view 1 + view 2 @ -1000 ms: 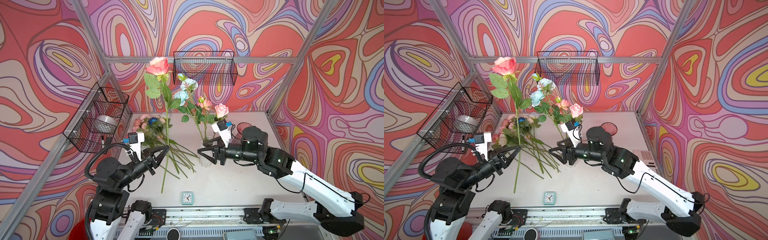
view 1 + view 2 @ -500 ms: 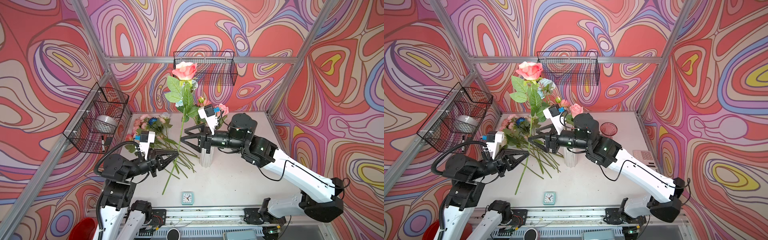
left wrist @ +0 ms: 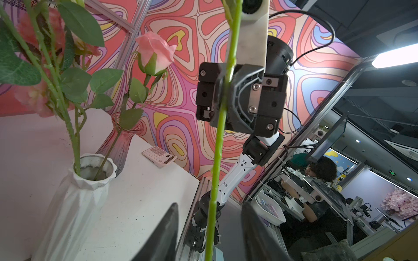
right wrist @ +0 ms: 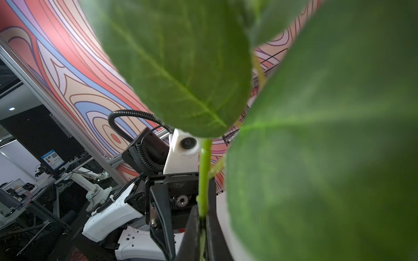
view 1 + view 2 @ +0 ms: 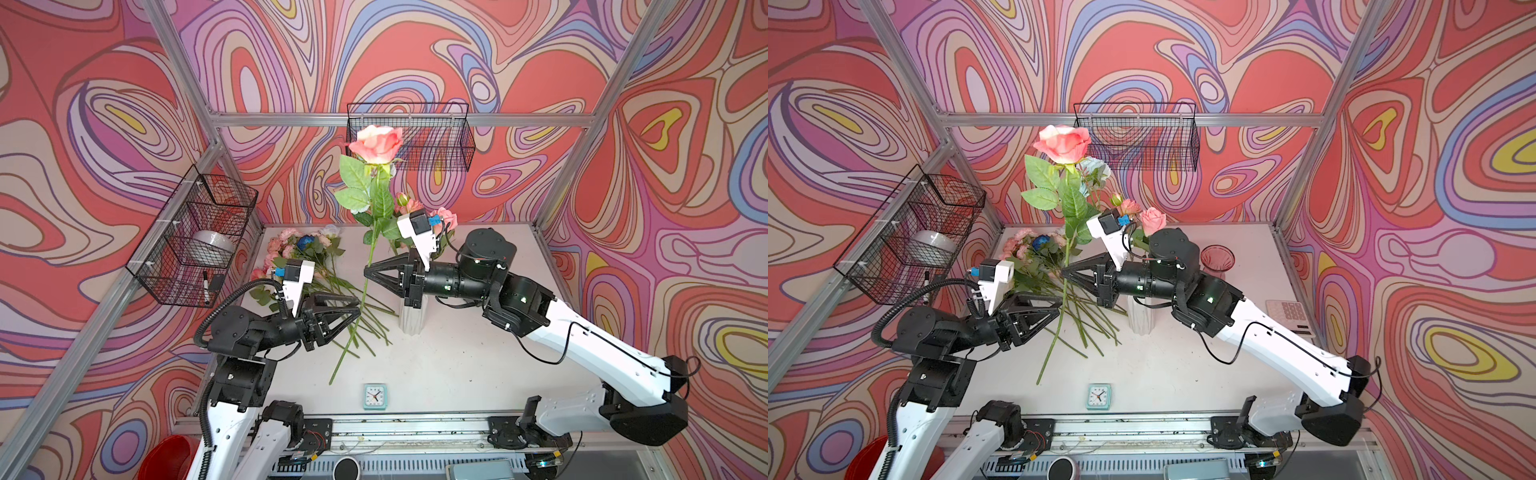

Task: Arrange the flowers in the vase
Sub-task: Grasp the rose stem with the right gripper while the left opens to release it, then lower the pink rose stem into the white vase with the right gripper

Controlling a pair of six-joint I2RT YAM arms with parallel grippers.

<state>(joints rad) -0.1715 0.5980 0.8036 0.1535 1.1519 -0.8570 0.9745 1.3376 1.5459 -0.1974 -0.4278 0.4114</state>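
My right gripper holds the peach-pink rose's green stem (image 4: 203, 169) and will next move up and outward, then down over the white vase's opening to release it. There is room between the roses inside.
A tall peach-pink rose (image 5: 376, 143) (image 5: 1063, 143) stands upright in the air left of the white vase (image 5: 411, 320) (image 5: 1140, 320) (image 3: 74, 198). My right gripper (image 5: 366, 270) (image 5: 1064, 272) (image 4: 202, 228) is shut on its green stem (image 4: 203, 169) at mid-height. Lower down, my left gripper (image 5: 358, 305) (image 5: 1058, 306) (image 3: 210, 205) is open, its fingers on either side of the stem (image 3: 217, 158) with gaps showing. The vase holds a pink rose (image 5: 446, 218) (image 3: 156, 52) and a pale blue one (image 5: 1096, 168). More flowers (image 5: 299, 249) (image 5: 1034, 245) lie heaped on the table at the back left.
A red glass vase (image 5: 1217, 259) (image 3: 122, 140) stands behind the right arm, with a pink calculator (image 5: 1289, 316) at the right table edge. A small clock (image 5: 375, 395) sits near the front edge. Wire baskets hang on the left wall (image 5: 195, 237) and back wall (image 5: 409, 135).
The held rose moved right toward the vase. My right gripper reached left and closed on its stem, and my left gripper let go and opened.
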